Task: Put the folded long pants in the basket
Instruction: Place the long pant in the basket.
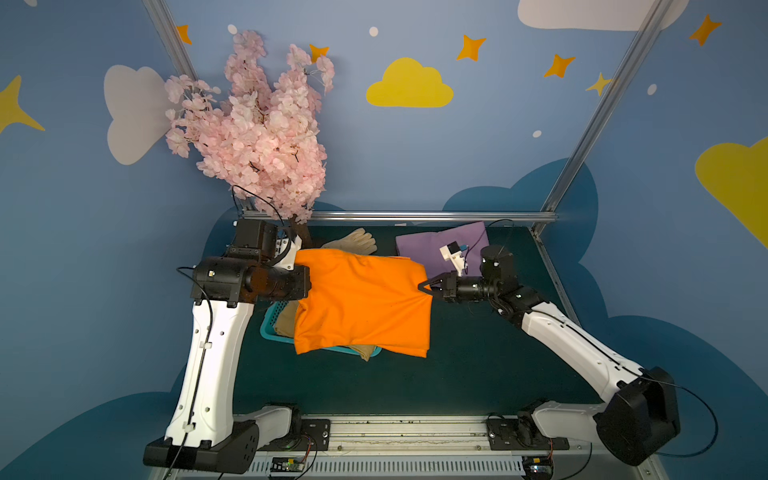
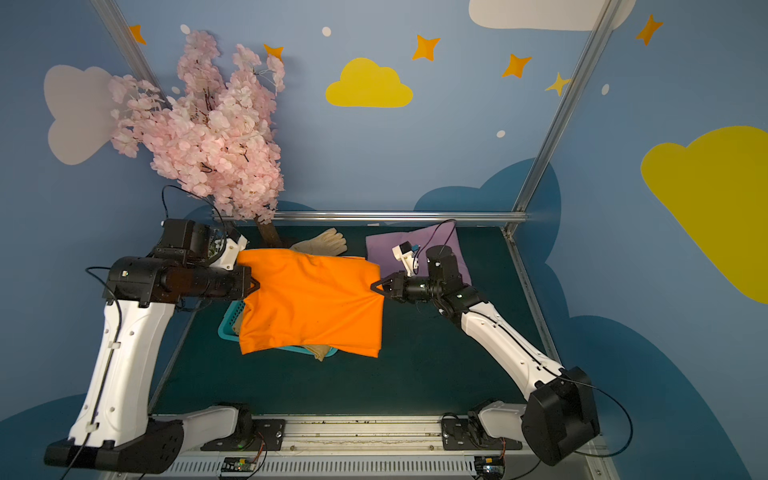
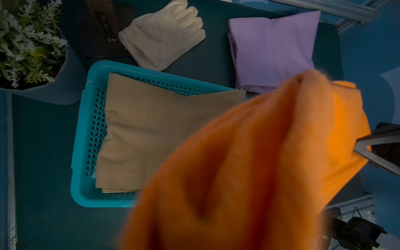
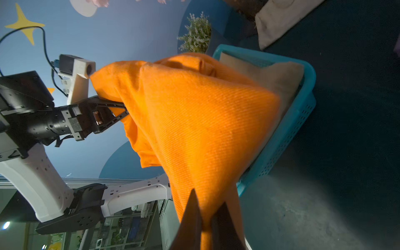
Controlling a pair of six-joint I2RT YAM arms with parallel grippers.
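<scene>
The basket is beneath the hanging cloth. My left gripper moves down toward the tan pants' end by the potted plant point(image 1: 285, 319) next and releases the orange edge there.
The orange long pants point(image 1: 361, 303) hang spread between my two arms, over the teal basket point(image 1: 268, 328). My left gripper point(image 2: 254, 286) is shut on the pants' left edge, and my right gripper point(image 1: 424, 286) is shut on their right edge. In the right wrist view the cloth is pinched between my right gripper point(image 4: 205, 225) jaws. Tan long pants point(image 3: 151, 134) lie flat inside the basket point(image 3: 86, 129), one corner over its rim. Lilac long pants point(image 1: 419, 249) lie folded on the mat at the back right, behind my right arm.
A cream glove point(image 1: 353, 241) lies at the back of the mat, beside the base of a pink blossom tree point(image 1: 257, 137). A potted plant point(image 3: 28, 43) stands left of the basket. A metal frame rail point(image 1: 415, 216) runs along the back edge.
</scene>
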